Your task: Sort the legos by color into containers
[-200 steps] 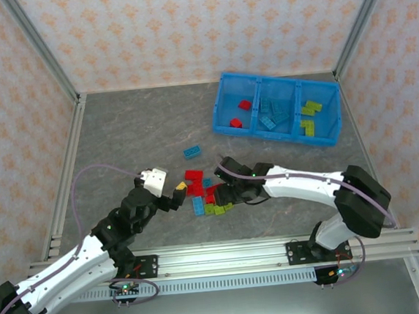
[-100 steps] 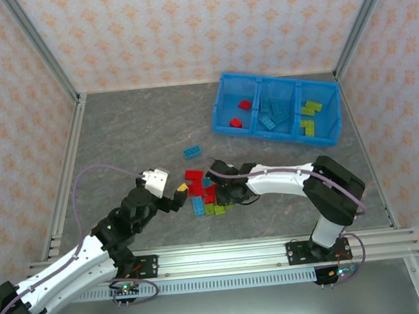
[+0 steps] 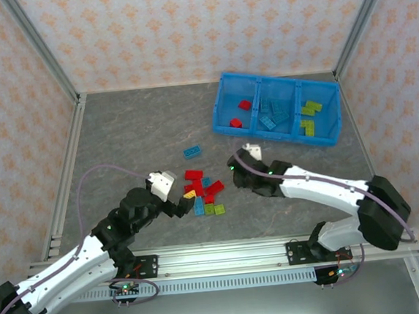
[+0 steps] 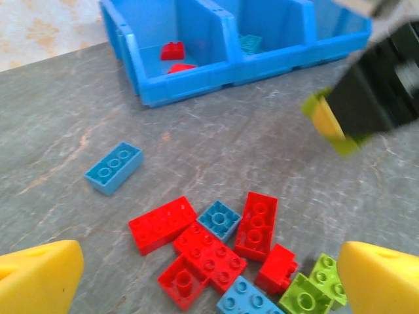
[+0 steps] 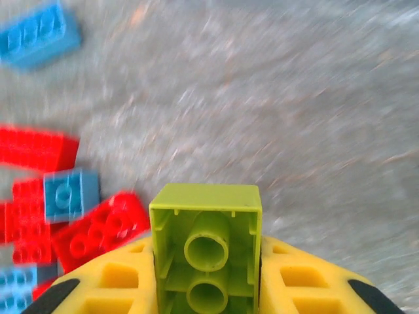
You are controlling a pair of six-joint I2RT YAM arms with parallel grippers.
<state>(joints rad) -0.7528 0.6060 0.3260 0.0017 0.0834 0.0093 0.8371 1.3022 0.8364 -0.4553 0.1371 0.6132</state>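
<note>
My right gripper is holding the lime brick. Next I will carry it outward over the section of the bin with the lime bricks and let it go among the matching bricks.
A loose pile of red, blue and lime legos (image 3: pixel 204 193) lies on the grey table in front of both arms. My left gripper (image 3: pixel 187 201) hovers open at the pile's left edge; in its wrist view the yellow fingers (image 4: pixel 36 281) stand wide on either side of red bricks (image 4: pixel 209 255), a blue one (image 4: pixel 220 219) and lime ones (image 4: pixel 314 291). My right gripper (image 3: pixel 235 171) is raised just right of the pile, shut on a lime brick (image 5: pixel 206 242) held underside up. The blue bin (image 3: pixel 275 85) holds red (image 3: pixel 239 113), blue (image 3: pixel 273 113) and lime (image 3: pixel 310 117) bricks in separate compartments.
One blue brick (image 3: pixel 191 152) lies alone behind the pile, also seen from the left wrist (image 4: pixel 114 167). Metal frame posts and patterned walls close in the table on three sides. Bare table lies between the pile and the bin.
My right gripper has pulled up and back out of the pile with a lime brick between its fingers. The left gripper has edged right, closer to the pile.
</note>
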